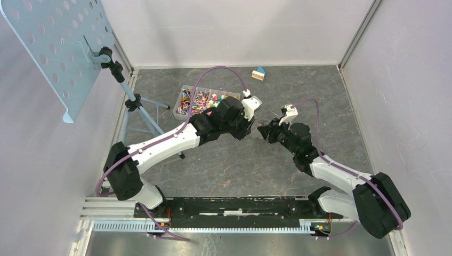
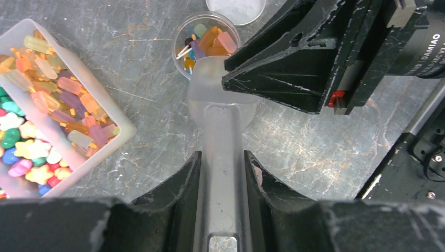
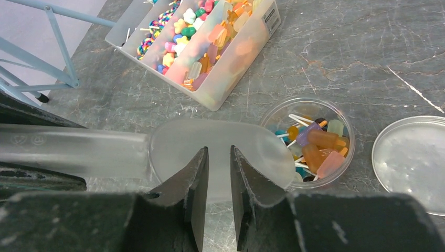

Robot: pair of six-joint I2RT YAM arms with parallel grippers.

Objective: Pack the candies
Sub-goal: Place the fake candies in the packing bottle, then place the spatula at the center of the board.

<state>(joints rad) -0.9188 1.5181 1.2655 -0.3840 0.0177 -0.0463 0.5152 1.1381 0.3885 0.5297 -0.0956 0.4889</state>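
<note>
The scoop point(image 2: 220, 121) goes back and down next in my left gripper for release on the bare near tabletop, below it and back, clear of dish and tray.
Candies point(image 2: 212, 38) lie in a small round clear dish point(image 3: 350, 143); many more fill a white compartment tray point(image 2: 127, 127), also seen in the right wrist view point(image 3: 236, 79). My left gripper point(image 2: 222, 153) is shut on the handle of a frosted translucent scoop point(image 2: 220, 121). The scoop's bowl point(image 3: 210, 139) hangs at the dish's rim. My right gripper point(image 3: 218, 148) hovers over the scoop's bowl, its jaws a narrow gap apart with nothing between them. From above, both grippers meet mid-table, left point(image 1: 248, 129) and right point(image 1: 263, 129).
A clear round lid point(image 3: 412, 160) lies right of the dish. A small blue-roofed toy house point(image 1: 258, 73) stands at the back. A tripod stand point(image 1: 136, 104) with a perforated panel point(image 1: 53, 42) occupies the left side. Walls close in the table.
</note>
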